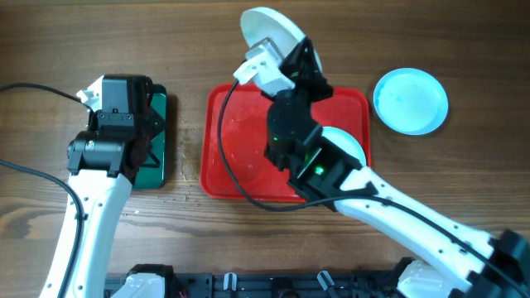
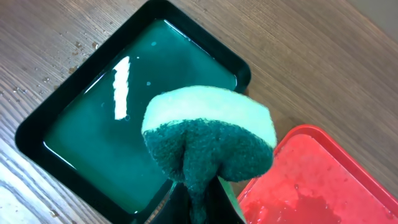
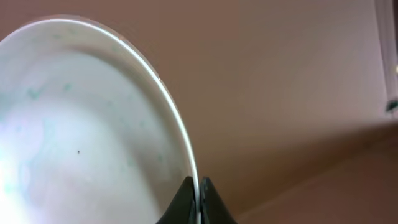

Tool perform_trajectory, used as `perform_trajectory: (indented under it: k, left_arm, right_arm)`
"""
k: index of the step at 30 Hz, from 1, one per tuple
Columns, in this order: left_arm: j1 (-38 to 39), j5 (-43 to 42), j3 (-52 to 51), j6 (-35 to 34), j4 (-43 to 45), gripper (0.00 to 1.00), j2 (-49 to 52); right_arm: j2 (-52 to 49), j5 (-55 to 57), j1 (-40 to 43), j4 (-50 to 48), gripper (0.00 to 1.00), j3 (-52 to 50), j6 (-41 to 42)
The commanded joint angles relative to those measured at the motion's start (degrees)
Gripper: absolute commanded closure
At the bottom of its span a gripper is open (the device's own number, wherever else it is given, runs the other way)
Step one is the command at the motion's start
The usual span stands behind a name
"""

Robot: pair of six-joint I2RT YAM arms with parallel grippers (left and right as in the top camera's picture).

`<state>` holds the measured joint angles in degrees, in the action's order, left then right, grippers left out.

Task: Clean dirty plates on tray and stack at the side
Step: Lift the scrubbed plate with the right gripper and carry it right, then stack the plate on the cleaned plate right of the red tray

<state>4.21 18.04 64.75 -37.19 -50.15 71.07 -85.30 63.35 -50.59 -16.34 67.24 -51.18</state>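
Observation:
The tilted white plate needs to go down onto the light-blue plate with my right gripper.
My right gripper is shut on the rim of a white plate and holds it tilted on edge above the far rim of the red tray. In the right wrist view the white plate shows faint teal smears, with my fingers pinching its edge. A pale plate lies on the tray's right side, mostly hidden by my right arm. A light-blue plate lies on the table right of the tray. My left gripper is shut on a dark-and-pale-green sponge.
A dark green tray holding water sits left of the red tray; my left arm hangs over it. The red tray's floor looks wet. A black cable loops across the red tray.

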Motion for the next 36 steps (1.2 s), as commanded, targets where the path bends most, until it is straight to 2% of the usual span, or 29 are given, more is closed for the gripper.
perform_trajectory:
  k: [1,2,3,6,8,12,17,20,23,27,32,34,35,36]
  left_arm:
    - [-0.37,-0.50,-0.24,-0.79,0.09,0.96,-0.46]
    - [-0.37,-0.50,-0.24,-0.79,0.07,0.96,-0.46]
    - [-0.37,-0.50,-0.24,-0.79,0.09,0.96,-0.46]
    - [-0.37,-0.48,-0.24,-0.79,0.20,0.96,-0.46]
    - [-0.37,-0.48,-0.24,-0.76,0.15,0.96,-0.46]
    - [-0.37,-0.48,-0.24,-0.76,-0.50,0.96,-0.46]
    - [-0.37,-0.50,-0.24,-0.79,-0.52,0.96,-0.46]
    - [-0.37,-0.59,-0.24,-0.79,-0.50,0.96,-0.46]
    - [-0.37,-0.66,-0.24,-0.79,-0.46,0.96,-0.46]
    - [-0.37,-0.63,-0.24,-0.79,-0.46,0.96,-0.44]
    - [-0.37,-0.66,-0.24,-0.79,-0.48,0.96,-0.42]
    - [-0.37,-0.66,-0.24,-0.79,-0.48,0.96,-0.42]
    - [-0.37,-0.66,-0.24,-0.79,-0.50,0.96,-0.42]
    - [-0.37,-0.66,-0.24,-0.79,-0.48,0.96,-0.42]
  right_arm:
    - [-0.13,-13.46,1.27,21.88,0.96,-0.28,5.95]
    - [-0.39,-20.61,2.36,30.27,0.96,-0.28,11.61]
    - [-0.44,-22.67,3.32,33.70,0.96,-0.28,18.01]
    - [0.57,-17.57,6.82,37.62,0.96,-0.28,36.04]
    - [3.06,-16.17,10.84,36.76,0.96,-0.28,43.91]
    - [7.74,-20.83,20.81,37.18,0.96,-0.28,52.00]
    - [9.70,-36.44,39.34,41.90,0.96,-0.31,58.58]
    - [7.17,-47.41,52.28,43.34,0.96,-1.27,60.22]
    - [2.69,-52.96,61.16,42.18,0.96,-2.71,60.24]
    - [-6.29,-57.00,68.04,40.74,0.96,-3.28,60.33]
    - [-16.11,-58.84,69.75,37.90,0.96,-3.28,60.33]
    - [-18.91,-60.78,69.68,36.76,0.62,-3.28,60.24]
    - [-19.43,-61.81,69.68,36.65,0.42,-3.28,60.15]
    - [-19.52,-62.55,69.68,36.70,0.35,-3.28,60.19]
